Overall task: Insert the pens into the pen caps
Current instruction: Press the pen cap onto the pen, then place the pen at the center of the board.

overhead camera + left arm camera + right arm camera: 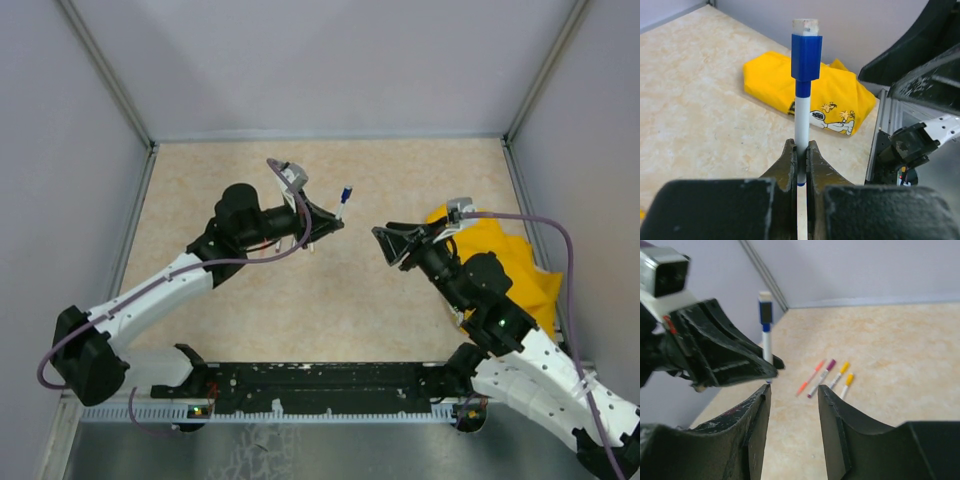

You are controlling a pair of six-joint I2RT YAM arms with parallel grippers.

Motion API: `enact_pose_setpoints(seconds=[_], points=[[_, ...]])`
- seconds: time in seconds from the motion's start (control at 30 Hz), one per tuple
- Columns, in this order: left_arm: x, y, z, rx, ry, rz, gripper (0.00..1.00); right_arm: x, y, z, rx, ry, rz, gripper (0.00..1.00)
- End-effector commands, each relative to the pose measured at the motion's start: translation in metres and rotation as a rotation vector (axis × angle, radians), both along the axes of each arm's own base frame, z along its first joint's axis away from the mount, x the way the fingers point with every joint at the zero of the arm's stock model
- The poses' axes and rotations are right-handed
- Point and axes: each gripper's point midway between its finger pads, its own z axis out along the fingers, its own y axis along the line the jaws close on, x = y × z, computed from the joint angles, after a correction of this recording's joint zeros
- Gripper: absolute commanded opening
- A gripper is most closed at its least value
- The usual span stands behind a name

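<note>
The blue cap is on. I next need to lower my left gripper to the tabletop beside the yellow-capped pens, turning to lay the pen flat, and release.
My left gripper is shut on a white pen and holds it upright above the table. A dark blue cap sits on the pen's upper end; it also shows in the top view. My right gripper is open and empty, facing the left gripper a short way to its right. In the right wrist view the held pen stands just beyond my open right gripper. Beyond it several pens lie side by side on the table: one orange-pink, one purple-capped, two yellow-capped.
A big yellow cloth with a cartoon print lies at the table's right side, under my right arm; it also shows in the left wrist view. Grey walls enclose the table. A black rail runs along the near edge.
</note>
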Motion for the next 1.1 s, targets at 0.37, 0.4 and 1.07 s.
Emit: enact_pose_setpoints(seconds=[0.37, 0.4, 1.07], points=[[0.072, 0.011, -0.115, 0.274, 0.372, 0.397, 0.00, 0.013, -0.043, -0.124, -0.211, 0.271, -0.245, 0.43], [0.076, 0.013, -0.123, 0.287, 0.403, 0.435, 0.00, 0.013, -0.046, -0.125, -0.222, 0.269, -0.256, 0.43], [0.124, 0.027, -0.201, 0.556, 0.606, 0.833, 0.00, 0.002, -0.061, -0.154, -0.301, 0.333, -0.274, 0.43]])
